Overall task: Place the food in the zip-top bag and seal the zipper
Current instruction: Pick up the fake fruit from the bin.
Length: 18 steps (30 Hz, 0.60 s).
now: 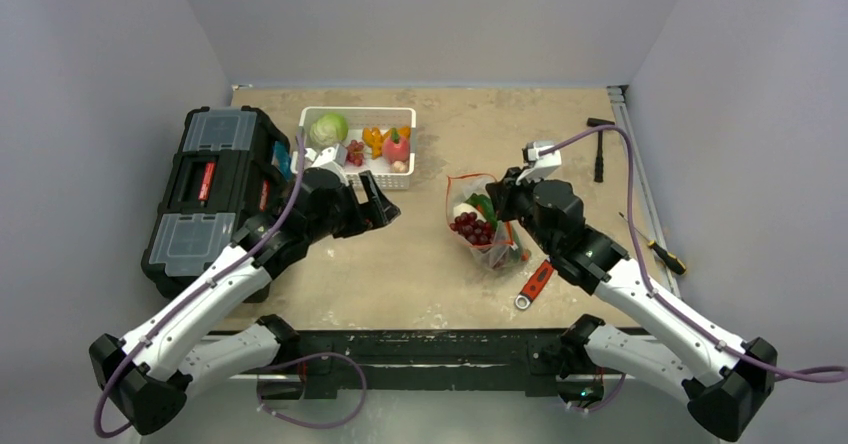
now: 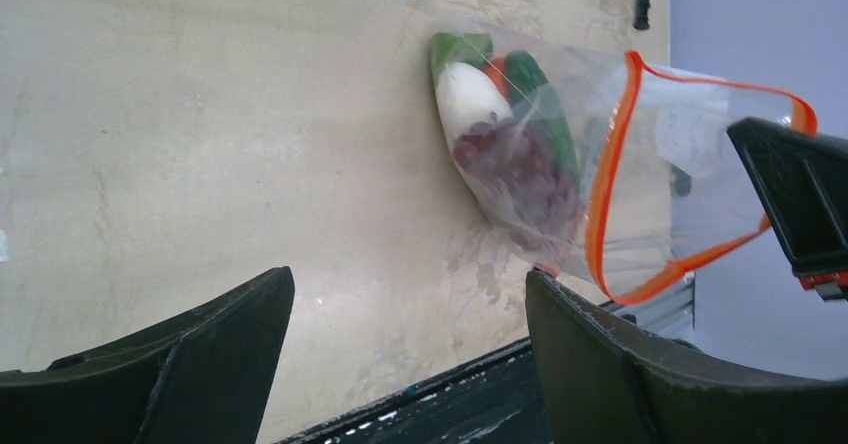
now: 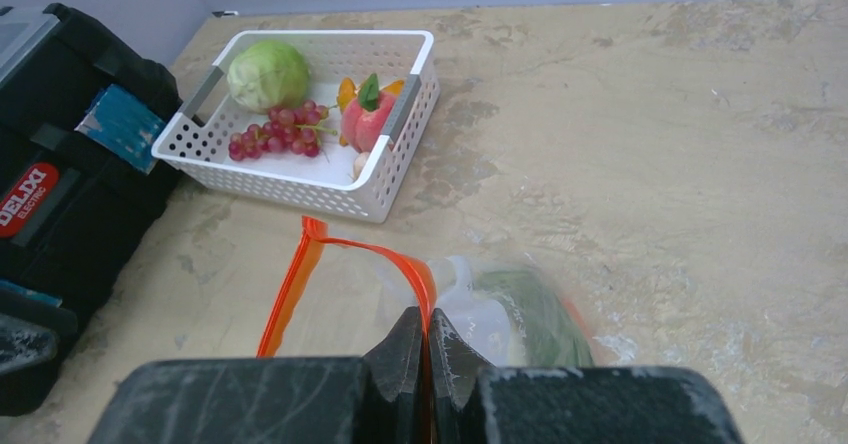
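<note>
My left gripper next moves outward over the white basket and down onto the red grapes (image 1: 355,152), which lie outward of it and below, still outside the bag (image 1: 492,250).
The clear zip-top bag (image 1: 492,250) lies mid-table with its mouth gaping. Inside it are dark red grapes (image 2: 520,169), a white radish (image 2: 470,99) and green pieces. My right gripper (image 3: 425,324) is shut on the orange-red zipper (image 3: 300,274), holding one lip of the mouth up. My left gripper (image 2: 410,294) hovers wide open and empty above bare table, just left of the bag. More food sits in the white basket (image 1: 357,111): a green cabbage (image 3: 266,74), red grapes (image 3: 275,134), a pink peach (image 3: 365,119) and orange pieces (image 1: 373,138).
A black toolbox (image 1: 210,189) fills the left side beside the basket. A red-handled wrench (image 1: 535,284) lies near the front edge below the bag. A screwdriver (image 1: 660,252) and a black hammer (image 1: 600,159) lie at the right.
</note>
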### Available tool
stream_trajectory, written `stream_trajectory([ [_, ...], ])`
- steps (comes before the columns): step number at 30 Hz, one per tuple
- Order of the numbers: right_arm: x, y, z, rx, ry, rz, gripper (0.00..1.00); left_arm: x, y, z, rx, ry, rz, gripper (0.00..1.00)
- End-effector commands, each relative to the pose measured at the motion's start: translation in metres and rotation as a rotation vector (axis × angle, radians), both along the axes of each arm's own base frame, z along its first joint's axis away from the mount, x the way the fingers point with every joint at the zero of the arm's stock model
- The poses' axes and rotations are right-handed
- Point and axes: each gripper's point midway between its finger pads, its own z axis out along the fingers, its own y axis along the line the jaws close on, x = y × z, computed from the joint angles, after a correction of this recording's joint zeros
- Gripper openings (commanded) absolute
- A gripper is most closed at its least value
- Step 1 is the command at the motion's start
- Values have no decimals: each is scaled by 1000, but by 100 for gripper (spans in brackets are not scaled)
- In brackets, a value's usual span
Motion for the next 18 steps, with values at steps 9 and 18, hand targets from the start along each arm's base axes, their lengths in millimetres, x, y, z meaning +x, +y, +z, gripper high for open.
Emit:
stream_trajectory([
  [9, 8, 3, 24, 72, -115, -10, 0, 95, 53, 19, 199, -112, 99, 84],
  [18, 5, -2, 24, 69, -134, -11, 0, 178, 68, 1, 597, -134, -26, 83],
])
